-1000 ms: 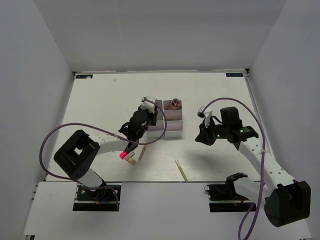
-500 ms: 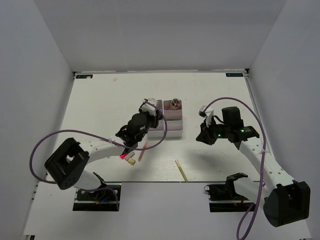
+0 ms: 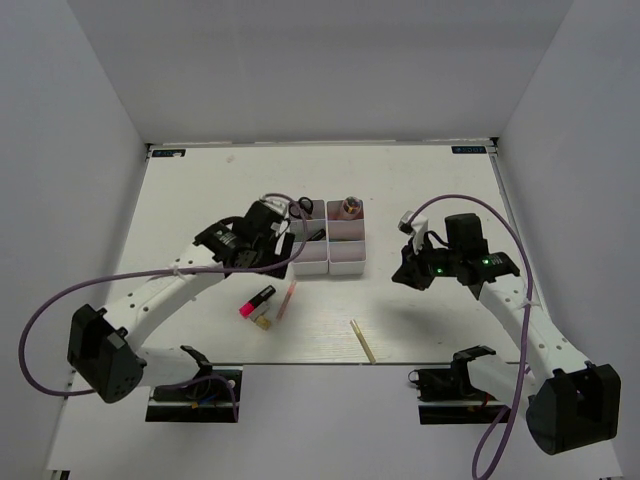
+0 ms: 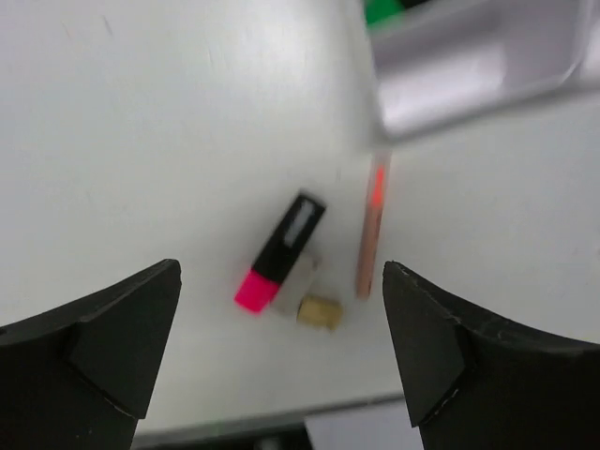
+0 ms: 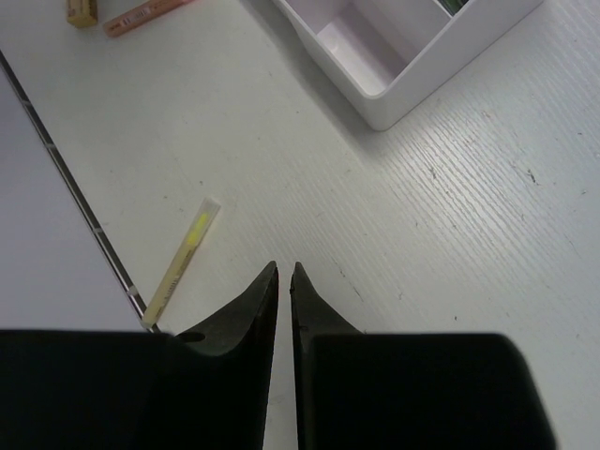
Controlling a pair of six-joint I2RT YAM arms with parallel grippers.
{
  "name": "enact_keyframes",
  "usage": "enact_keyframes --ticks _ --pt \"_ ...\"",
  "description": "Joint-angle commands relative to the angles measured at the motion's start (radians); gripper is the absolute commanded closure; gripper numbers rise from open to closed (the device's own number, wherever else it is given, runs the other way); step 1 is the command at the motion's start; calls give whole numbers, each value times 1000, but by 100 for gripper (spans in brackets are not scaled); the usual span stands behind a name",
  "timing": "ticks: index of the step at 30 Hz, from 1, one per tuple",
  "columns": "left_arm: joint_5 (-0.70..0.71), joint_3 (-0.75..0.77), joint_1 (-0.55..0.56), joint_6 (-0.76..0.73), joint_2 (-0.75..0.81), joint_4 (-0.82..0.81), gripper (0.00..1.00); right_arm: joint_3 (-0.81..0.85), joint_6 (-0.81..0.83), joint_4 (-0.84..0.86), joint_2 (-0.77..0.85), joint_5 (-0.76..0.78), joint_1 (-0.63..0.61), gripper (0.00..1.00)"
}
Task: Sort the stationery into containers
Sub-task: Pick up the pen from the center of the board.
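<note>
My left gripper moves down from high above next and lowers its open fingers over the black body of the magenta marker (image 3: 257, 300) (image 4: 281, 253), which lies right against a small grey block on the tabletop.
The containers (image 3: 345, 262) are a white cluster of small bins at the table's middle. Black scissors handles (image 3: 300, 207) show at the far left bin, and a small round item (image 3: 349, 207) stands in the far right bin. A black marker with a magenta end (image 3: 257, 300), a tan piece (image 3: 263, 323) and a pink pencil (image 3: 287, 298) lie on the table in front of the bins. My left gripper (image 3: 260, 238) hangs wide open just left of the bins, high above the marker (image 4: 281, 253), tan piece (image 4: 321, 311) and pink pencil (image 4: 370, 230). My right gripper (image 5: 283, 272) is shut and empty, beside a tan pencil (image 5: 183, 262).
The tan pencil (image 3: 363, 341) lies close to the table's near edge (image 3: 300, 362). White walls enclose the table on three sides. A purple cable loops over each arm. A bin corner (image 5: 403, 47) lies ahead of the right gripper, and something green (image 4: 389, 9) shows inside a bin.
My left gripper has opened wide and drawn back to the left, off the bins. The scissors handles now show at the far left bin. The right arm has stayed still.
</note>
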State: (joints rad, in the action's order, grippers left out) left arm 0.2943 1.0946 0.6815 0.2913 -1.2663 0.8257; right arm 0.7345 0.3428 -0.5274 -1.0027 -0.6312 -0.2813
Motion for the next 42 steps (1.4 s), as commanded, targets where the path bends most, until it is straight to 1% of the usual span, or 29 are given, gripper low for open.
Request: enact_keyframes --ticks 1,2,3,4,6,7,8,9,11,13,16,17,21,23,26,30,35,38,42 --pt "-64 -28 1 36 -8 280 1 -1 -7 -6 16 -24 10 87" --pt "-72 -44 -2 28 -15 254 1 -1 -7 -5 19 -22 10 87" --pt "-79 -68 -7 20 -18 244 4 -3 -5 -3 18 -24 16 87" --pt "-118 -94 -20 -4 -36 209 12 -3 -7 -6 19 -25 16 87" --pt "-141 -120 -31 -18 -57 196 24 -3 -5 -5 16 -30 19 87" --pt "-153 -143 -40 -23 -68 167 41 -4 -4 -8 15 -30 21 87" --pt "-164 -159 -49 -36 -91 139 48 -3 -4 -9 15 -33 24 87" --pt "-188 -170 -56 -43 -100 122 50 -1 -1 -11 16 -32 24 87" --pt "-245 -197 -83 -55 -128 72 45 -1 4 -13 16 -32 25 87" --pt "-273 -206 -92 -61 -152 35 37 -3 4 -16 16 -35 30 87" --pt "-282 -197 -111 -75 -186 -2 35 -1 7 -19 13 -39 30 87" --pt "-293 -191 -115 -78 -194 -7 32 -1 10 -20 13 -39 31 87" --pt "-293 -176 -125 -93 -214 -43 30 -1 12 -22 12 -42 31 87" --pt "-293 -174 -131 -98 -228 -49 29 -3 10 -23 10 -45 34 87" --pt "-314 -177 -148 -112 -242 -76 34 -3 10 -25 10 -50 34 87" --pt "-351 -206 -183 -129 -243 -122 36 -1 9 -26 10 -55 41 87" --pt "-397 -242 -217 -161 -245 -186 36 -1 7 -26 13 -61 45 87" --pt "-425 -246 -224 -175 -261 -192 36 -1 5 -23 9 -65 48 87" --pt "-428 -252 -224 -181 -278 -203 36 -1 4 -26 7 -73 56 87"
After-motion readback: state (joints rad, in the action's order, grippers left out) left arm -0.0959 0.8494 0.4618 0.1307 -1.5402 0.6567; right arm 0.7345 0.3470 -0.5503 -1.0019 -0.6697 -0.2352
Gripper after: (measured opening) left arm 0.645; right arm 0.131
